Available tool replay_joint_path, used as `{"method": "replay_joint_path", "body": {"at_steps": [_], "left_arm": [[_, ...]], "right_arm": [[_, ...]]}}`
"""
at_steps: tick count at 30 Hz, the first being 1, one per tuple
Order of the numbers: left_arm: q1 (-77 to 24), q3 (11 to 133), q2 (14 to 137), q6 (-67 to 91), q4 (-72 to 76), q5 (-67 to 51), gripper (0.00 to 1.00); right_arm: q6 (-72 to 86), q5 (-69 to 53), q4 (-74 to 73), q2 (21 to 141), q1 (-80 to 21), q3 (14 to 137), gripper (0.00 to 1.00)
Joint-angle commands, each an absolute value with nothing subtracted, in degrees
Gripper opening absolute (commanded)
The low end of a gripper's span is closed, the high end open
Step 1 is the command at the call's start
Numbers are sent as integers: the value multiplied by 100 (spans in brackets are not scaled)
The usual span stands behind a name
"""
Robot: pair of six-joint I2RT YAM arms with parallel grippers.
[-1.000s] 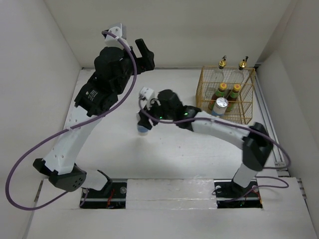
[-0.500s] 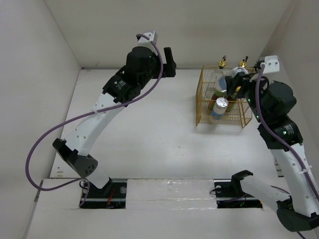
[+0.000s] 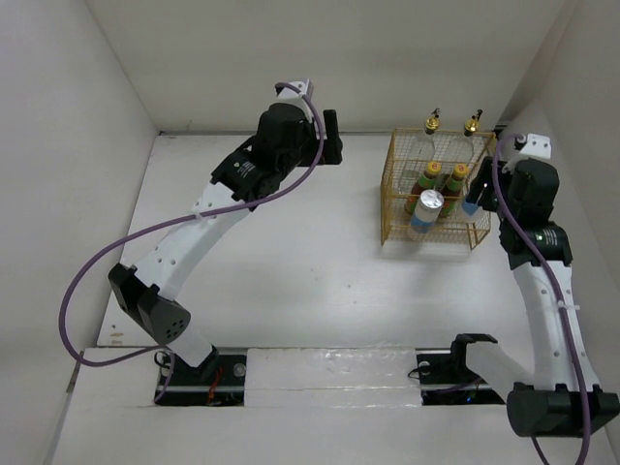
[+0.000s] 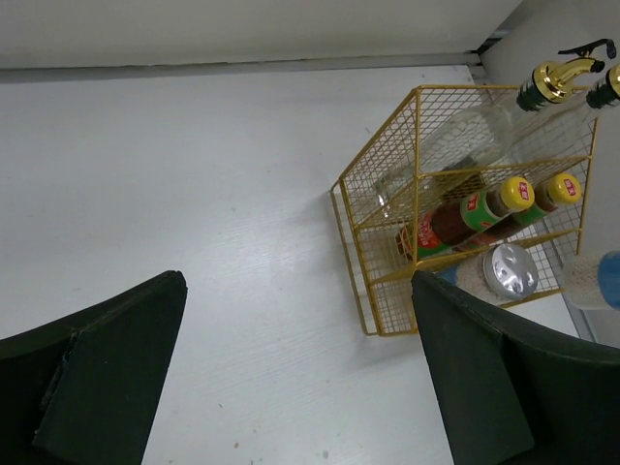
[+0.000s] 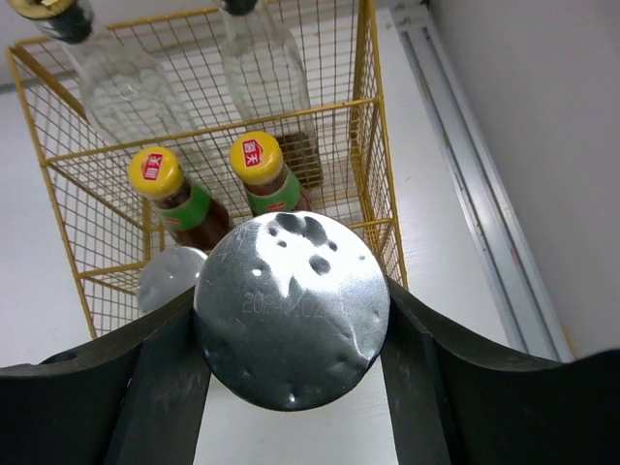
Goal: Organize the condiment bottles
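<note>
The basket's front row has free room beside the first silver-lidded jar, so my right gripper should next lower into that empty front corner and release the lid.
A gold wire basket stands at the back right. It holds two tall clear glass bottles with gold stoppers, two small sauce bottles with yellow caps, and one silver-lidded jar. My right gripper is shut on the second silver-lidded blue-and-white jar and holds it raised at the basket's front right corner. The basket lies below it. My left gripper is open and empty, raised over the table left of the basket.
White walls close the table at the back and both sides. A metal rail runs along the right wall beside the basket. Bare white tabletop lies left of the basket.
My right arm has swung from the table's middle to the right wall, carrying the jar to the basket's right side. My left arm has moved right and stays raised.
</note>
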State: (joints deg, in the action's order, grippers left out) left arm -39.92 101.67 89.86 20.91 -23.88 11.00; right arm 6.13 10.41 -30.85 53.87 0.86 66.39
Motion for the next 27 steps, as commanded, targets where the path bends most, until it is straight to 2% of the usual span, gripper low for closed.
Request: {"method": "replay_joint_path", "body": {"at_steps": [1, 21, 23, 25, 26, 27], "left_arm": [[-3990, 10099, 8719, 2145, -2180, 1072, 100], [-3990, 9580, 8666, 2197, -2180, 1020, 100], [-3990, 9580, 8718, 2197, -2180, 967, 100], [-3990, 9580, 8719, 2197, -2180, 967, 100], [-3990, 9580, 8719, 2197, -2180, 967, 100], [-3990, 9580, 8719, 2197, -2180, 967, 100]], "right_arm": [[747, 633, -1953, 5536, 298, 6618, 12], [932, 571, -703, 6680, 536, 5230, 13], [984, 571, -703, 6732, 536, 5081, 17], [984, 642, -703, 6732, 536, 5080, 26], [984, 642, -703, 6732, 536, 5028, 31], [984, 642, -703, 6785, 536, 5027, 42]]}}
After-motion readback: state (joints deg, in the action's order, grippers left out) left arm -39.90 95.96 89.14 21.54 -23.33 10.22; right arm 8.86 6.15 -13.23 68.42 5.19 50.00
